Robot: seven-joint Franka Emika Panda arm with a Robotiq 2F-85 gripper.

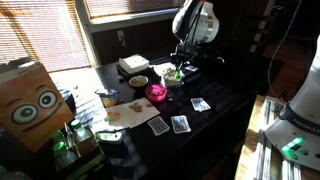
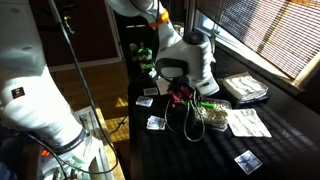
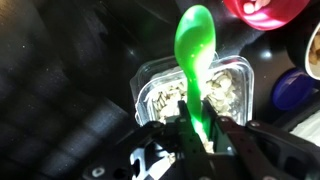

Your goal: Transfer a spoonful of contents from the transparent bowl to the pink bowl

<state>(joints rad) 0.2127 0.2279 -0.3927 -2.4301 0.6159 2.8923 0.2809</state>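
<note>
I will next move my gripper back and down, toward my base, to let go of the spoon on the tabletop by a playing card, where there is bare space below it.
My gripper (image 3: 197,108) is shut on the handle of a bright green spoon (image 3: 195,38). The spoon's bowl sticks out past the far rim of the transparent bowl (image 3: 158,92), over the dark table. I cannot tell whether the spoon carries anything. The transparent bowl holds pale whitish, seed-like contents (image 3: 230,88) and lies directly under my jaws. The pink bowl (image 3: 268,10) is at the top right edge of the wrist view. In an exterior view the pink bowl (image 1: 156,92) stands beside the transparent bowl (image 1: 176,78), with my gripper (image 1: 180,62) above the latter.
An opaque bowl with yellowish-brown contents (image 1: 138,82) and a stack of white napkins (image 1: 133,64) stand behind the pink bowl. Playing cards (image 1: 180,123) lie on the black table. A cardboard box with eyes (image 1: 30,100) and a mug (image 1: 107,99) stand nearby. A blue object (image 3: 290,90) is next to the transparent bowl.
</note>
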